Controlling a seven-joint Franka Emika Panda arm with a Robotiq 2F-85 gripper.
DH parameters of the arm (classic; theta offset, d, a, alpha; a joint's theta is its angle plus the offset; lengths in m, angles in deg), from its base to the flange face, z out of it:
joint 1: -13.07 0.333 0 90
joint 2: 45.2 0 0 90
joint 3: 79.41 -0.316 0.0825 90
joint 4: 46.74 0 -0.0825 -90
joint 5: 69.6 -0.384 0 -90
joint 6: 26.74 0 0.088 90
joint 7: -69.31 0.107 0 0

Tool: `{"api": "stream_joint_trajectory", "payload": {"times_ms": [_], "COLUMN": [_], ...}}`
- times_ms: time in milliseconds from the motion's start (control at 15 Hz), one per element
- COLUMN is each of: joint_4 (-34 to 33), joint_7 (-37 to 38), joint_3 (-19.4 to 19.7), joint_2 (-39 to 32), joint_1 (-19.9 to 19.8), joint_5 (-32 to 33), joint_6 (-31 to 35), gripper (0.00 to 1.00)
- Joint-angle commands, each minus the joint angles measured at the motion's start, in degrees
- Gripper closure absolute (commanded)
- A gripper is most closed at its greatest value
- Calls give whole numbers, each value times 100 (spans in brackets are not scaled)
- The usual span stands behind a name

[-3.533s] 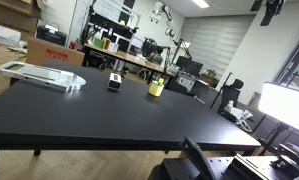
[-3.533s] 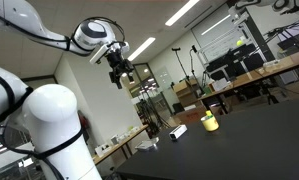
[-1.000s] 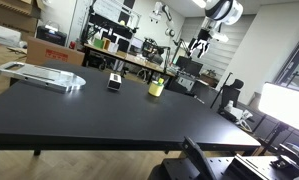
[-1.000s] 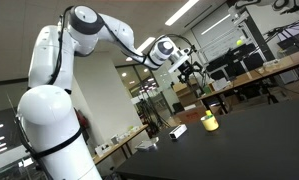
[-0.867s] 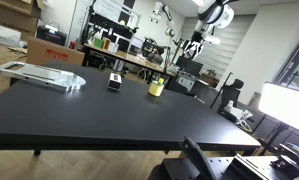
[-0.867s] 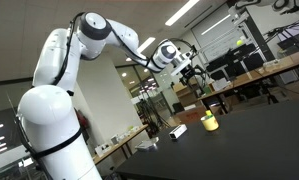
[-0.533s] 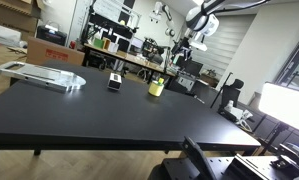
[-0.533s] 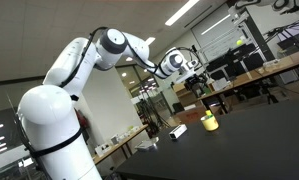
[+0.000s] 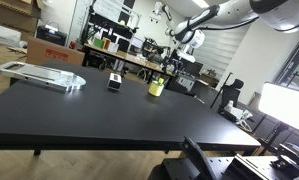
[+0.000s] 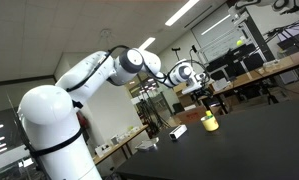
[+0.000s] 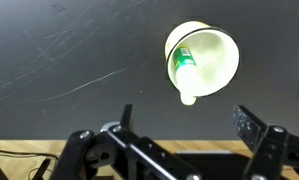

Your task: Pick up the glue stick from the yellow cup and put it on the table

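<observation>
My gripper lowers its open fingers to either side of the glue stick's upper end (image 10: 209, 114) (image 11: 188, 97) next, since that end juts past the cup's rim.
A yellow cup (image 9: 156, 88) stands on the black table (image 9: 99, 115) near its far edge; it also shows in an exterior view (image 10: 210, 122). In the wrist view I look down into the cup (image 11: 215, 52). A glue stick (image 11: 186, 72) with a green label leans inside, its yellow cap over the rim. My gripper (image 9: 176, 57) hangs above the cup, also seen in an exterior view (image 10: 200, 89). In the wrist view its jaws (image 11: 184, 122) are open and empty, below the cup in the picture.
A small dark-and-white box (image 9: 115, 81) stands on the table beside the cup; it also shows in an exterior view (image 10: 177, 131). A silver flat device (image 9: 41, 74) lies at the far corner. Desks, monitors and chairs stand behind the table.
The arm has swung in from high up and come down over the yellow cup. The cup and glue stick have not moved.
</observation>
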Motion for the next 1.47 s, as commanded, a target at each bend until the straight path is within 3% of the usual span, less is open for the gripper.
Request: {"api": "stream_joint_trajectory", "payload": {"times_ms": [0, 267, 333, 400, 733, 1000, 1400], "joint_4": [-1122, -1674, -1771, -1884, -2244, -2267, -1970], "joint_7": [137, 130, 156, 133, 127, 94, -198], "joint_3": [-100, -159, -138, -139, -141, -121, -15], "joint_2": [-776, -1254, -1346, -1436, -1725, -1536, -626], "joint_1": [4, 42, 58, 61, 68, 62, 40], "joint_5": [-42, -37, -18, -11, -7, -13, 156], "joint_6": [-461, -703, -710, -733, -774, -1198, -1796], "gripper": [0, 0, 10, 27, 63, 89, 91]}}
